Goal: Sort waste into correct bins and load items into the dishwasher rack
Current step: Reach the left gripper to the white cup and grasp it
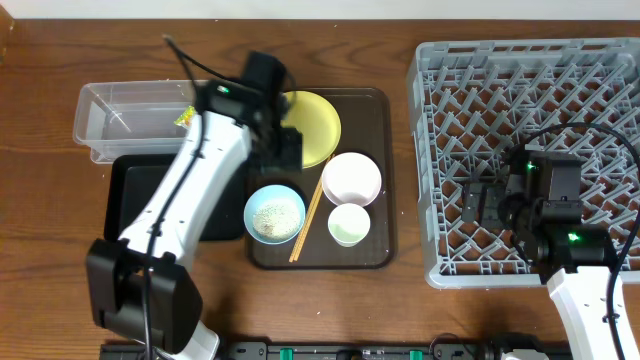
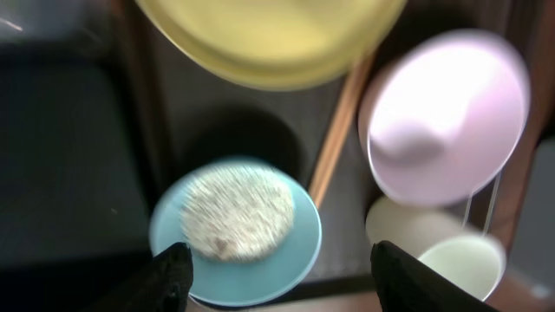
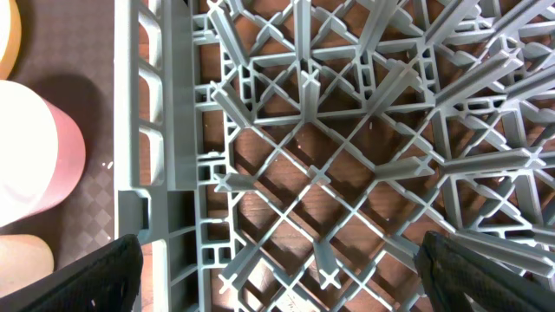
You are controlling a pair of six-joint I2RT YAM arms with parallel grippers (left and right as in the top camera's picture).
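The small white cup's opening faces up, so next I need to move my left gripper down, back and to the right in the overhead view onto the small white cup's chopstick-side rim (image 1: 330,224) (image 2: 423,259).
My left gripper (image 1: 286,148) (image 2: 282,277) is open and empty above the brown tray, over the pale blue bowl (image 1: 274,213) (image 2: 251,264) that holds white rice (image 2: 238,212). Around it lie the yellow plate (image 1: 318,125) (image 2: 269,39), white bowl (image 1: 352,178) (image 2: 447,113), small white cup (image 1: 349,224) (image 2: 455,260) and chopsticks (image 1: 308,215) (image 2: 334,147). The green-and-yellow wrapper (image 1: 185,117) lies in the clear tub (image 1: 130,115). The black tray (image 1: 125,190) sits below the tub. My right gripper (image 1: 480,205) (image 3: 277,277) is open over the grey rack (image 1: 530,150) (image 3: 347,130). The paper scrap is out of view.
The brown serving tray (image 1: 375,250) holds the dishes between the bins and the rack. The left arm crosses over the black tray. The right wrist view also shows the white bowl (image 3: 35,147) and cup (image 3: 22,264) beside the rack wall.
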